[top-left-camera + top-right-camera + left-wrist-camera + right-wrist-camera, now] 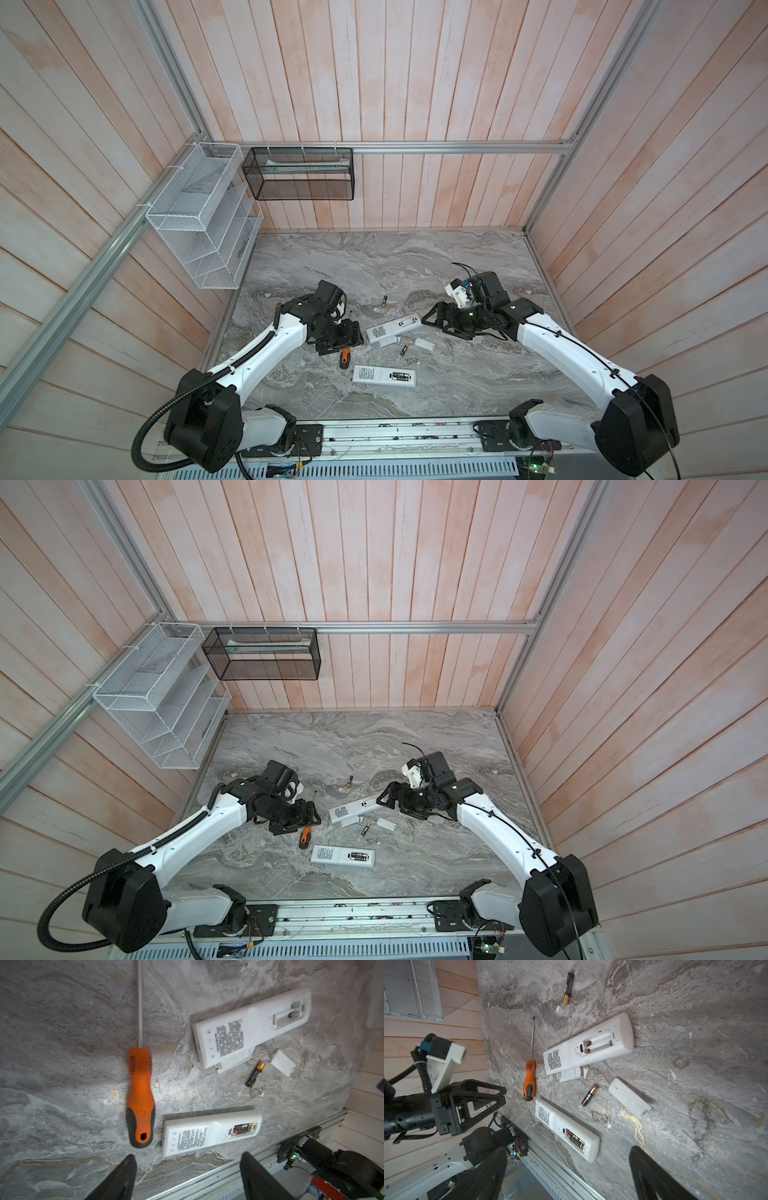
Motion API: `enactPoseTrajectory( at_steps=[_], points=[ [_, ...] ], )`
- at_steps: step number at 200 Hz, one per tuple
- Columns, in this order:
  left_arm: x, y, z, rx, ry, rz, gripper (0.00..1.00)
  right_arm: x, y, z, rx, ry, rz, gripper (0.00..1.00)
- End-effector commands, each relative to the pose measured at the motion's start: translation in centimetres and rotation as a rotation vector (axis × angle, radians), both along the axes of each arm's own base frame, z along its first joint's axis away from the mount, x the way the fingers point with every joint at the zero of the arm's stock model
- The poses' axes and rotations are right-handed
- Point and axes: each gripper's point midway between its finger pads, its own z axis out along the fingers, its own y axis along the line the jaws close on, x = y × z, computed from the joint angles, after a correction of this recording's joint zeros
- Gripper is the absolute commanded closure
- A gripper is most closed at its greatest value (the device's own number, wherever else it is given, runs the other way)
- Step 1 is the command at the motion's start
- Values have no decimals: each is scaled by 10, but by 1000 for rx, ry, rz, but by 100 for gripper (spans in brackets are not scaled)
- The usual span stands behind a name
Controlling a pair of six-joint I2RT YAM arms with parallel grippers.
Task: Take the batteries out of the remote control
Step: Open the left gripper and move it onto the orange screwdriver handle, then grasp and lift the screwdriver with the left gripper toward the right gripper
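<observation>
I need to lower my open left gripper onto the middle of the orange handle [345, 355] [141, 1094] next, because the handle still lies on the table below my two spread fingers, not between them.
Two white remotes lie back-up on the marble table. The farther remote control [392, 329] [564, 1057] has an empty battery bay. In the nearer remote [376, 375] [197, 1136], two batteries [575, 1139] [242, 1128] sit in the open bay. One loose battery [404, 349] [254, 1074] lies between the remotes, another battery [384, 302] [568, 987] farther back. My left gripper [340, 338] [187, 1159] hangs open and empty over the orange-handled screwdriver [141, 1095]. My right gripper [432, 322] [568, 1151] hovers open and empty at the farther remote's right end.
A white battery cover [424, 343] [629, 1098] lies right of the loose battery; a second cover [570, 1074] pokes out beside the farther remote. A white wire rack [199, 208] and a black mesh basket [299, 174] hang on the back-left walls. A metal rail [395, 432] edges the front.
</observation>
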Motion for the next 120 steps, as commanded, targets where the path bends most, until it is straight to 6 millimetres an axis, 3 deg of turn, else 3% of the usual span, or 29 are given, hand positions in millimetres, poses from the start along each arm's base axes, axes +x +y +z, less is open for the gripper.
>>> enactPoseTrajectory(
  at_steps=[1,120],
  points=[
    [2,21,-18,162,28,-35,20,5,5,11,13,-28,10,7],
    [33,16,-72,261,89,-142,41,0,-3,12,-9,-26,-12,7]
  ],
)
